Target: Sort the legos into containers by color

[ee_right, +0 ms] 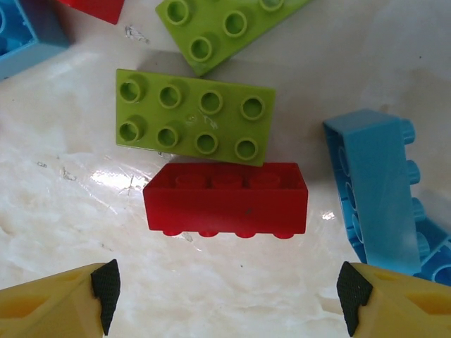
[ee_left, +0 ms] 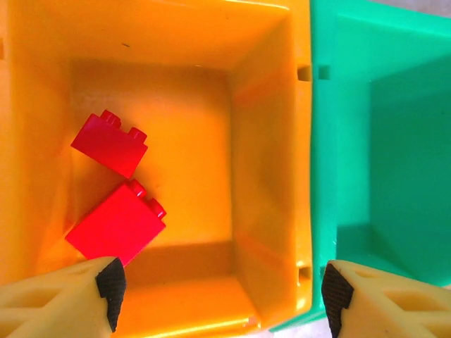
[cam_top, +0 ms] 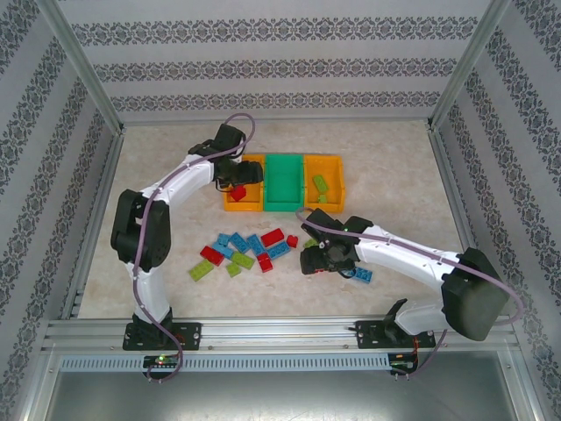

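Observation:
The open fingers of my right gripper will go down around both short ends of the red lego next, then close there.
The containers stand in a row at the back: a left orange bin (cam_top: 243, 208), a green bin (cam_top: 283, 180) and a right orange bin (cam_top: 340, 189). My left gripper (cam_top: 230, 175) hangs open over the left orange bin (ee_left: 268, 141), holding nothing, with its jaws wide apart (ee_left: 224, 296). Two red legos (ee_left: 116, 225) (ee_left: 109, 143) lie on that bin's floor. Lime legos (cam_top: 321, 184) lie in the right orange bin. My right gripper (ee_right: 225, 299) is open just above the table, close to a red lego (ee_right: 225, 199) lying on its side. A lime lego (ee_right: 194, 116) touches that lego's far side.
A loose pile of red, blue and lime legos (cam_top: 237, 250) lies mid-table between the arms. A blue lego (ee_right: 373, 190) stands tilted to the right of the red one, and another lime one (ee_right: 225, 28) lies behind. The green bin (ee_left: 380, 141) adjoins the orange one.

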Controlling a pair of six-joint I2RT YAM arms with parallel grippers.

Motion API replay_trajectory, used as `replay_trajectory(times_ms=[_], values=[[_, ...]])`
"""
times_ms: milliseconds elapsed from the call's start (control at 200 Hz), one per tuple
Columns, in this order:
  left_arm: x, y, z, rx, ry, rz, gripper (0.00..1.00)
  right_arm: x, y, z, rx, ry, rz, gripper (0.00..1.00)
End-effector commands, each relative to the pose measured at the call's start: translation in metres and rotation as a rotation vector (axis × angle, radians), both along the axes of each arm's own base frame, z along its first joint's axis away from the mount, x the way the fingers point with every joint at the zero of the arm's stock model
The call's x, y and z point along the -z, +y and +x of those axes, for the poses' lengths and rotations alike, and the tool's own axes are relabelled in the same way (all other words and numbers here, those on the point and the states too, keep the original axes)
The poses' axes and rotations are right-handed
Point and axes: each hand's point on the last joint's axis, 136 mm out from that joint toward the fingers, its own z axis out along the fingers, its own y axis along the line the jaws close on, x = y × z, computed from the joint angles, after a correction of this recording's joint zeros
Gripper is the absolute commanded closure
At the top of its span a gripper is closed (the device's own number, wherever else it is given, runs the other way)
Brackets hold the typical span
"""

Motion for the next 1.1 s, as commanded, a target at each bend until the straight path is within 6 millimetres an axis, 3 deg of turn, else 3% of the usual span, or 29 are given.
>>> replay_trajectory(times_ms=[0,430,759,924,1094], values=[[-0.026,-0.003,-0.001,0.024,-0.089,-0.004,0.23,0.007,-0.003,-0.001,0.039,0.001,-0.048,0.16],[-0.023,0.015,-0.019,0.002,-0.093,0.051,0.2,0.027,0.0,0.009,-0.011,-0.001,-0.125,0.16],[-0.031,0.022,-0.024,-0.019,-0.11,0.069,0.18,0.038,0.004,0.017,-0.045,-0.002,-0.156,0.24],[-0.033,0.025,-0.026,-0.026,-0.116,0.078,0.18,0.036,0.007,0.02,-0.055,-0.011,-0.158,0.37],[-0.032,0.033,-0.031,-0.037,-0.113,0.108,0.17,0.017,0.018,0.019,-0.072,-0.036,-0.082,0.48]])
